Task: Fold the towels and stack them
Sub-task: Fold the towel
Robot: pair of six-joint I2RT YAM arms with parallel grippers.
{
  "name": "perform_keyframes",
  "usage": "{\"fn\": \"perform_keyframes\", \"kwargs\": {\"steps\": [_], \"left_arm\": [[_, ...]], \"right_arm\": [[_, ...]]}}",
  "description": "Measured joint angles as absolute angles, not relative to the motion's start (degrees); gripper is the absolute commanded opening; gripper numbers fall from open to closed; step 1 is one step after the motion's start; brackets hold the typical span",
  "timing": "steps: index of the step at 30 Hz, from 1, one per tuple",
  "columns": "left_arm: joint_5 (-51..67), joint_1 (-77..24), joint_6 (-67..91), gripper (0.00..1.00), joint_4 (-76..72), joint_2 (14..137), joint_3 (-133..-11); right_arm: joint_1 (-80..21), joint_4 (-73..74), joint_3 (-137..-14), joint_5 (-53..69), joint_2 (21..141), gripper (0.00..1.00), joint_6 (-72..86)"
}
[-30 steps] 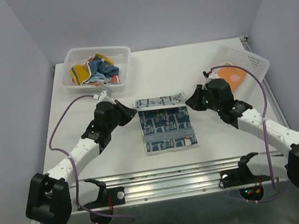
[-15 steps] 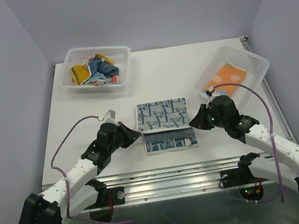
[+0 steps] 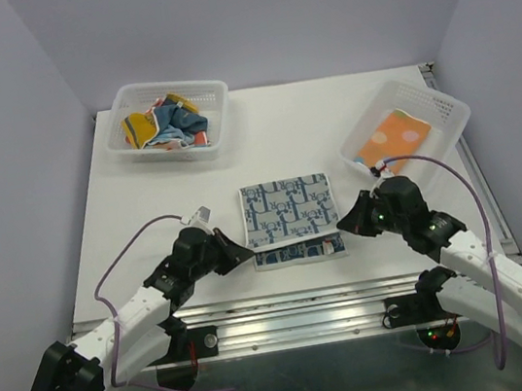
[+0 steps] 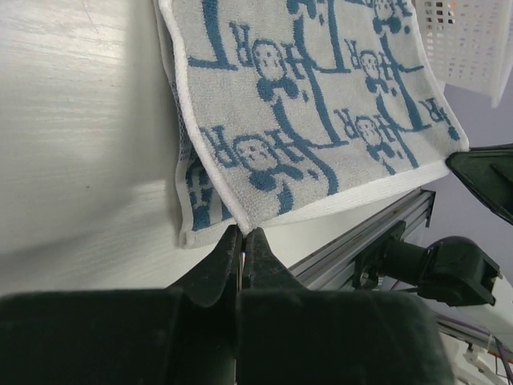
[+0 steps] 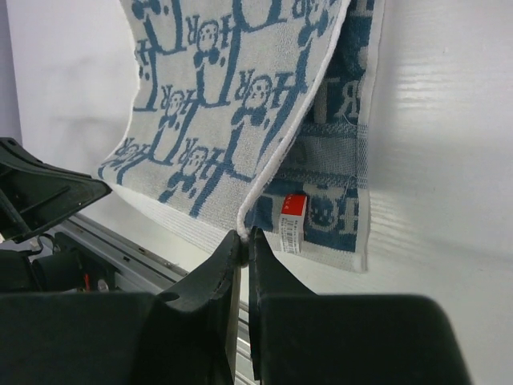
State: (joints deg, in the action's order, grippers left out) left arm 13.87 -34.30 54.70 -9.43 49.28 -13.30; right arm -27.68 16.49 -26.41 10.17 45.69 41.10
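The towel flap's corner [image 3: 255, 250] will be drawn back and down by my left gripper onto the lower layer's near corner [image 3: 258, 268] and released there, because a darker blue piece of the towel is still uncovered.
A white towel with blue print [image 3: 289, 213] lies mid-table, its far half drawn over toward the near edge. My left gripper [image 3: 247, 253] is shut on the folded flap's left corner [image 4: 243, 225]. My right gripper [image 3: 341, 226] is shut on its right corner [image 5: 245, 230]. Under the flap the darker blue side with a red tag [image 5: 292, 213] rests flat on the table. An orange dotted towel [image 3: 391, 140] lies in the right basket [image 3: 445, 110]. Several crumpled towels [image 3: 168, 126] fill the far-left basket [image 3: 210, 92].
A metal rail [image 3: 297, 306] runs along the table's near edge just in front of both grippers. Purple cables [image 3: 113, 268] loop off each arm. Walls close in the left, back and right sides.
Both grippers have pulled the towel's far edge toward the near side, laying the flap over the lower half. Both arms have drawn back toward the rail.
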Motion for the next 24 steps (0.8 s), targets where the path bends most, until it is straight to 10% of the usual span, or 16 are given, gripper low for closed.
{"fn": "perform_keyframes", "kwargs": {"steps": [9,17,20,24], "left_arm": [[16.99,-35.44,54.61,0.0,-9.93,50.48,-12.12],[19.11,-35.57,54.15,0.96,-8.58,53.98,-10.81],[19.73,-35.59,53.8,0.99,-7.25,50.76,-12.23],[15.88,-35.62,51.35,0.99,-1.8,48.66,-16.88]], "right_arm": [[-27.79,19.25,-21.08,10.85,41.25,0.1,44.56],[-27.83,19.86,-15.86,12.95,42.76,0.75,47.35],[-27.83,20.23,-16.12,12.88,42.76,0.99,46.44],[-27.83,21.43,-18.96,12.34,43.68,1.0,43.38]]}}
